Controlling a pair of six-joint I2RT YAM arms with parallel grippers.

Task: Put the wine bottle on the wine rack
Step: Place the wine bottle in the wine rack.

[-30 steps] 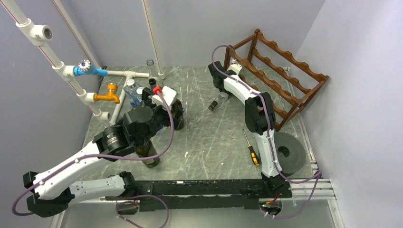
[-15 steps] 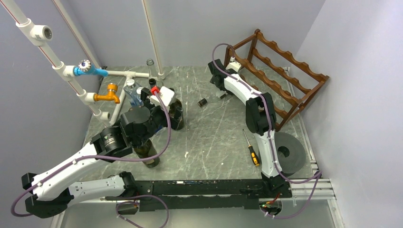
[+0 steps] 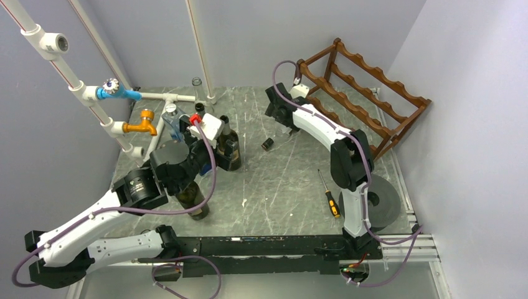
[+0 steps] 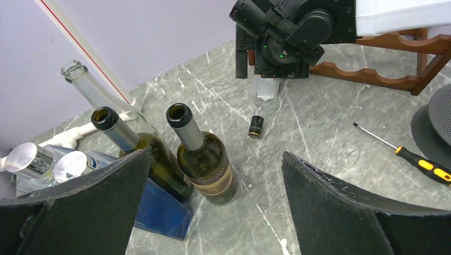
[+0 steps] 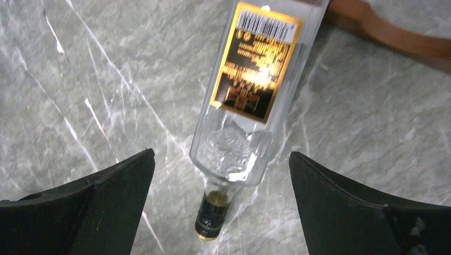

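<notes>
The right gripper moves back and down next, turning as it goes, to straddle the black-capped neck (image 3: 269, 143) (image 5: 214, 208). The neck lies at an angle, nearer my base than the shoulder.
A clear glass wine bottle (image 5: 250, 85) with a yellow-edged label lies flat on the marble table. Its black cap (image 3: 268, 144) points away from the wine rack (image 3: 367, 99) and its base end lies by the rack's low rail (image 5: 393, 37). My right gripper (image 5: 221, 154) hovers open over the bottle's shoulder, touching nothing; in the top view the right gripper (image 3: 278, 115) hides the bottle's body. My left gripper (image 4: 215, 154) is open and empty, just short of two upright dark green wine bottles (image 4: 205, 159). In the top view the left gripper (image 3: 225, 144) sits by those bottles.
A yellow-handled screwdriver (image 3: 330, 198) and a grey tape roll (image 3: 377, 199) lie near the right arm's base. White pipes with faucets (image 3: 143, 121) fill the left side. An empty clear bottle (image 4: 93, 87), a blue bottle (image 4: 154, 210) and another dark bottle (image 3: 193, 199) crowd the left gripper.
My right gripper opened wide and let the clear bottle go; the bottle now lies on the table, its cap further left. The left arm drew back slightly to the left.
</notes>
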